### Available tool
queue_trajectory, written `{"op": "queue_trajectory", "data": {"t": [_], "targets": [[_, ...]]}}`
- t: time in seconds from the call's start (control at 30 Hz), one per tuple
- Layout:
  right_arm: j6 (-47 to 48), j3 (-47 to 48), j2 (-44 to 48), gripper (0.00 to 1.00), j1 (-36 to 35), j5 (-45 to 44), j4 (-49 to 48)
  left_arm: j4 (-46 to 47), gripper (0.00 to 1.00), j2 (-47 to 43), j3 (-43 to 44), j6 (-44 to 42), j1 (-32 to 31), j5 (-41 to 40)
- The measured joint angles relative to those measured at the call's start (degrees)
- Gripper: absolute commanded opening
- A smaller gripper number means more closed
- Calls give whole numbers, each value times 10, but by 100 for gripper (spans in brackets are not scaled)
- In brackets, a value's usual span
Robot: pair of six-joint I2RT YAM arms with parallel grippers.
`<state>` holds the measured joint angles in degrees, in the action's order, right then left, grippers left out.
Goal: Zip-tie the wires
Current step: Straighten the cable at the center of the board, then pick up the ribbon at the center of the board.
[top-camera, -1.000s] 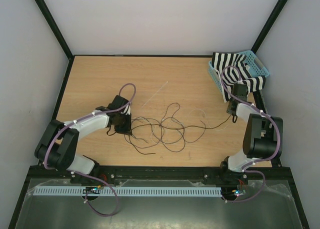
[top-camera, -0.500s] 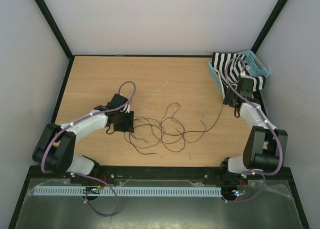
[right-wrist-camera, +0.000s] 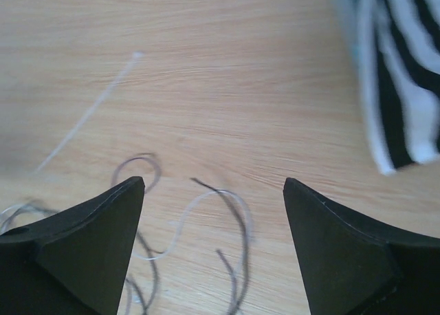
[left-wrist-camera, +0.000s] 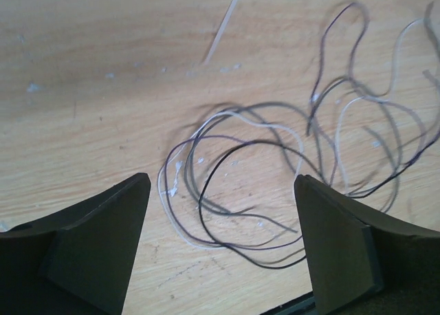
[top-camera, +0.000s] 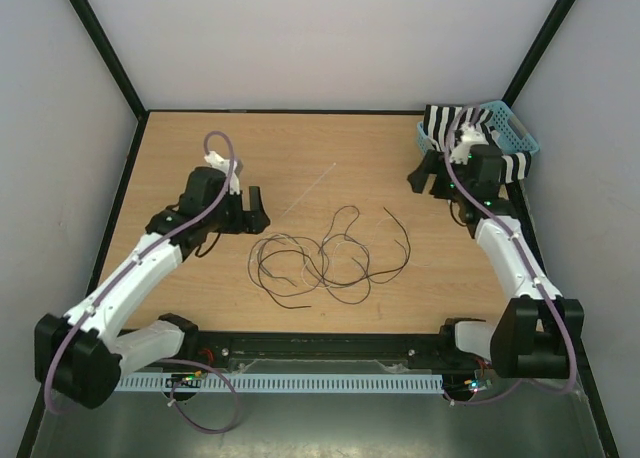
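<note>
My right gripper moves to the left in the top view and down onto the zip tie's far end (top-camera: 334, 165) (right-wrist-camera: 136, 56) next, since it lies clear of the wires.
The wires (top-camera: 325, 260) lie loose on the wooden table in tangled dark loops, with a few pale strands among them. The zip tie (top-camera: 306, 191) lies flat and straight just behind them, on a diagonal. My left gripper (top-camera: 259, 209) hovers open to the left of the pile; in its wrist view the wires (left-wrist-camera: 271, 157) lie below the empty gripper (left-wrist-camera: 221, 182), and the zip tie (left-wrist-camera: 224, 25) shows at the top. My right gripper (top-camera: 421, 176) hangs open at the back right, apart from the wires (right-wrist-camera: 230, 215); its gripper (right-wrist-camera: 213, 182) holds nothing, and the zip tie (right-wrist-camera: 86, 115) lies to the left.
A light blue basket (top-camera: 520, 128) with a black-and-white striped cloth (top-camera: 470, 143) stands in the back right corner, close behind the right gripper. The cloth (right-wrist-camera: 405, 74) fills the right wrist view's upper right. Black frame rails border the table.
Both grippers have opened and risen away from the wires. The left moved back and left, the right moved back towards the basket. The strand stretched to the right gripper has fallen onto the table.
</note>
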<state>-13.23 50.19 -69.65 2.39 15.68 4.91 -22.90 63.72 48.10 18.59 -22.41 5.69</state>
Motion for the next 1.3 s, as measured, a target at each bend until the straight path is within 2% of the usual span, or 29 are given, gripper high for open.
{"op": "queue_trajectory", "data": {"t": [0.07, 0.23, 0.37, 0.53, 0.73, 0.83, 1.03, 1.3], "targets": [[-12, 0, -2, 93, -37, 14, -19, 11, 99, -28, 3, -3, 0, 0], [-45, 4, -52, 93, -125, 17, -76, 51, 99, -129, -8, -6, 2, -9], [-74, 43, -150, 93, -188, -18, -114, 87, 99, -210, -19, -14, 6, -12], [-107, 140, -293, 90, -243, -93, -141, 104, 99, -249, -24, -24, 6, 12], [-112, 352, -476, 76, -266, -188, -110, 100, 99, -254, -52, -20, 7, 45], [-112, 443, -541, 73, -267, -232, -84, 96, 99, -261, -66, -14, 7, 54], [-110, 497, -587, 69, -270, -299, -39, 93, 99, -270, -80, -4, 7, 61], [-79, 533, -626, 66, -283, -339, -12, 93, 99, -259, -80, 1, 7, 69]]}}
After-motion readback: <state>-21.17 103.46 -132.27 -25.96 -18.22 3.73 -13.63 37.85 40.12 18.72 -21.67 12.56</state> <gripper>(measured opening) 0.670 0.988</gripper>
